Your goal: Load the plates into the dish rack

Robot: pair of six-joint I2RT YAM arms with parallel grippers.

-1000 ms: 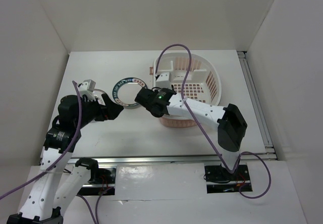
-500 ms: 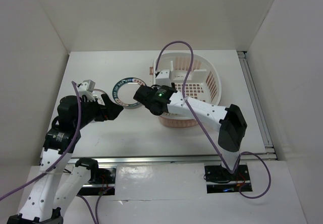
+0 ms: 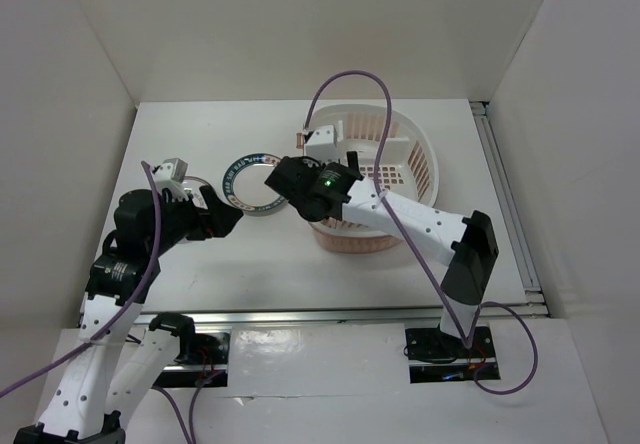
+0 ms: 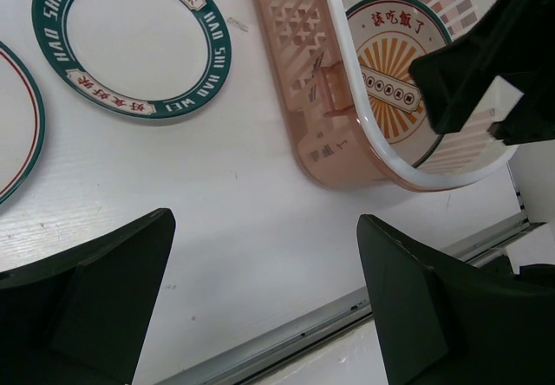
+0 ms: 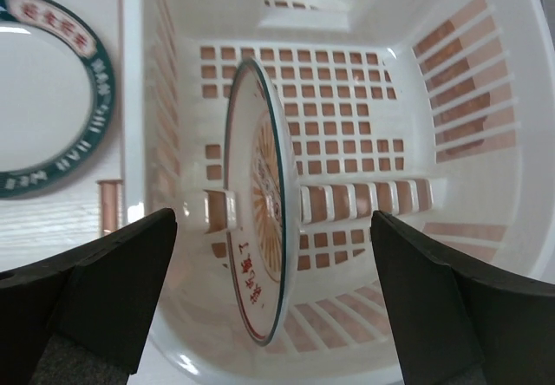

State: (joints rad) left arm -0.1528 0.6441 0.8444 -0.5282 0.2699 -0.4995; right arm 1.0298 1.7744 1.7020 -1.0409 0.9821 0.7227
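The left gripper lowers across to the third plate's near rim next, as that unracked plate lies below the gripper and to its left in the top view.
The dish rack stands at the right middle of the table. Inside it, the sunburst plate stands on edge in a slot, clear of the rack's left wall. My right gripper hangs open above that plate, a finger well clear on each side. On the table left of the rack lies the plate with the blue-green rim, which also shows in the left wrist view. A third plate peeks in at that view's left edge. My left gripper is open over bare table, holding nothing.
The right arm reaches over the rack's near side. A metal rail runs along the table's near edge, just below the left gripper. White walls close in the table at the left, back and right.
The right gripper has opened and let go of the sunburst plate, which stays on edge in the rack. That gripper has lifted slightly toward the far side. The left arm has not moved.
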